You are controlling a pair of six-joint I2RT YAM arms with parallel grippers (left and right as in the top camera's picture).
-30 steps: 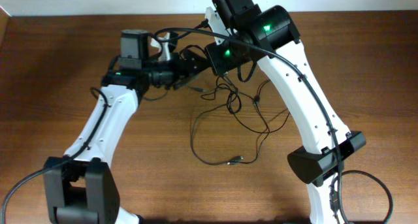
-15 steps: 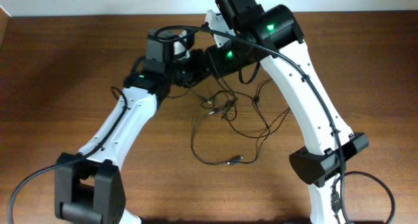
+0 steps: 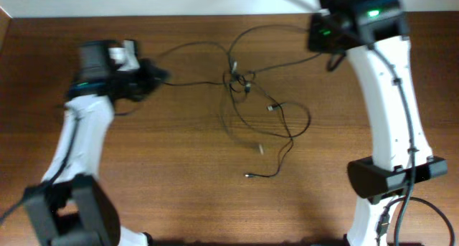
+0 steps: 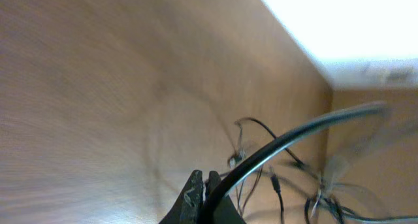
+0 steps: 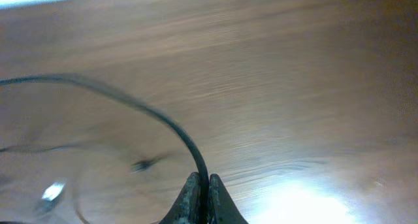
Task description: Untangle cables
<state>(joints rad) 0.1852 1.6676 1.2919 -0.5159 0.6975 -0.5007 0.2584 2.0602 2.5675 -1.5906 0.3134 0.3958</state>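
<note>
The right gripper needs to pull the cable to the right in the overhead view next and release it there, since that bare tabletop is clear of the knot.
The cables [image 3: 237, 79] are thin black wires, knotted together at the table's middle back. One strand runs left from the knot to my left gripper [image 3: 159, 75]. Others run right towards my right arm [image 3: 373, 31], whose fingers are hidden under its wrist in the overhead view. In the left wrist view my left gripper [image 4: 204, 183] is shut on a black cable [image 4: 287, 142] that rises to the right. My right gripper [image 5: 202, 183] is shut on another black cable [image 5: 170, 126] that arcs away to the left. Loose ends with small plugs [image 3: 272, 107] trail in front of the knot.
The brown wooden table [image 3: 179, 174] ends at a white strip [image 3: 143, 1] along the back. A loose cable end [image 3: 249, 176] lies towards the front. The right arm's base [image 3: 391, 176] stands at the front right with its thicker black lead [image 3: 430, 217].
My left gripper has shut on a cable and swung far to the left. The right arm has pulled right and back, so the bundle is now stretched out between them.
</note>
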